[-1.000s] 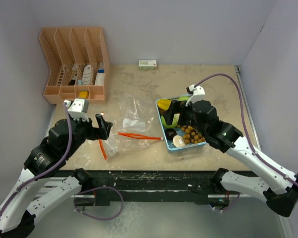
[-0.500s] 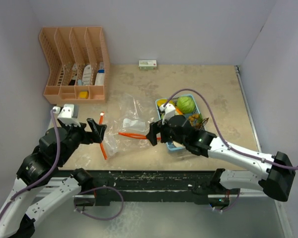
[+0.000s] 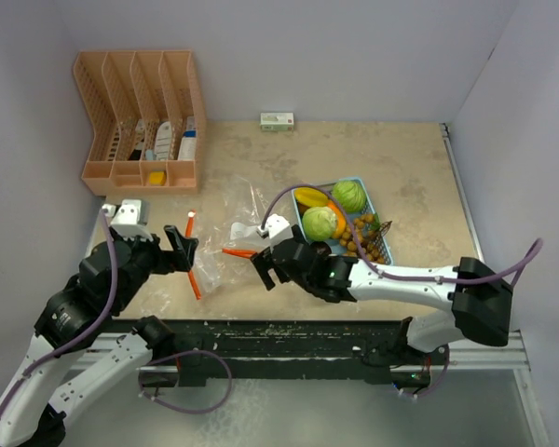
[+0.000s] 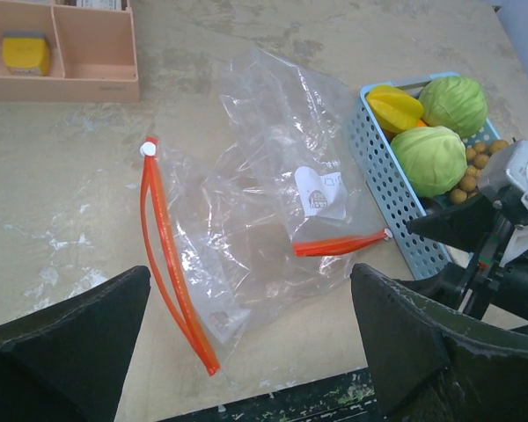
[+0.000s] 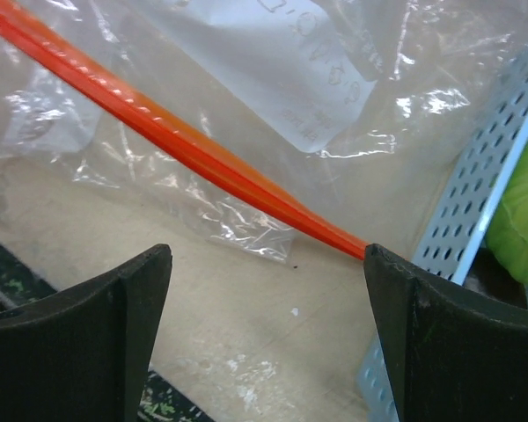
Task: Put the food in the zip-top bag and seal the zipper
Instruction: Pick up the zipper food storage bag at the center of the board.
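The orange zipper strip's end by the tray is below and outward of my right gripper. My right gripper will go down and ease outward onto it next.
The clear zip-top bag (image 3: 235, 233) lies flat, with an orange zipper strip along its left side (image 3: 194, 270) and another at its right (image 3: 238, 252). It looks empty. The food sits in the light blue tray (image 3: 383, 261): a yellow star fruit (image 3: 309, 196), two green leafy balls (image 3: 348, 196) (image 3: 319, 223), and small brown balls (image 3: 359, 244). My left gripper (image 3: 182, 250) is open and empty just left of the bag (image 4: 264, 211). My right gripper (image 3: 265, 265) is open and empty, low over the right zipper strip (image 5: 185, 145), between the bag and the tray (image 5: 484, 220).
A pink slotted organizer (image 3: 140, 121) stands at the back left and a small box (image 3: 277, 119) at the back wall. The table's dark front edge (image 4: 273, 400) runs just below the bag. The right gripper's body (image 4: 488, 229) shows beside the tray (image 4: 383, 176).
My right arm has swung left from over the tray to the bag's right zipper end, uncovering the food. My left gripper has pulled back slightly and stays open.
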`<state>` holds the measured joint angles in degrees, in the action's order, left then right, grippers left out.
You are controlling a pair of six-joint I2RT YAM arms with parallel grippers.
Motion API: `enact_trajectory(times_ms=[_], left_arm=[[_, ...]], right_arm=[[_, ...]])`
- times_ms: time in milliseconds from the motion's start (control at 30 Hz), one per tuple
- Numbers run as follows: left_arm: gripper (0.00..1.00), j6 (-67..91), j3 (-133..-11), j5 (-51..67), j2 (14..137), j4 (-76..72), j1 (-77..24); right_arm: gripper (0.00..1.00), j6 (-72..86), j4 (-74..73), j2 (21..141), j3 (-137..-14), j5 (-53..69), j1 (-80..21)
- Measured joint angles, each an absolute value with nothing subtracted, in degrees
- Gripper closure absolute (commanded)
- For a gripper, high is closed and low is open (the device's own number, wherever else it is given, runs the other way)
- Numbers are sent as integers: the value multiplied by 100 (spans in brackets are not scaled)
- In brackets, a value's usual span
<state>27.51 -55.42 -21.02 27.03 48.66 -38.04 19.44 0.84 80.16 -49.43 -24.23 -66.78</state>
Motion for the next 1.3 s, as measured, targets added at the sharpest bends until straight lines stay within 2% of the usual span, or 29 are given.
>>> enact_trajectory(times_ms=[233,467,767,1100,1133,1200,1300], left_arm=[[1,2790,-5443,-2106,2617,4851,-3802],[1,2794,-5398,-2104,2620,4834,-3804],[1,2794,-5365,-2104,2613,4772,-3802],[1,2799,-5223,-2095,2611,4762,-3804],[1,2801,-5216,-2088,2611,4764,-3804],[1,2801,-5201,-2080,2606,4762,-3804],[1,2808,-5186,-2075,2589,4764,-3804]], right_arm=[[15,1712,309,8256,-4998,-3068,-6678],[21,1498,646,8718,-5177,-3190,-6674],[47,1470,950,8866,-5177,-3516,-6674],[49,1367,1584,9513,-5186,-4294,-6674],[51,1339,1686,9623,-5186,-4377,-6672],[63,1282,1894,9808,-5186,-4495,-6667],[88,1208,2104,9985,-5186,-4694,-6667]])
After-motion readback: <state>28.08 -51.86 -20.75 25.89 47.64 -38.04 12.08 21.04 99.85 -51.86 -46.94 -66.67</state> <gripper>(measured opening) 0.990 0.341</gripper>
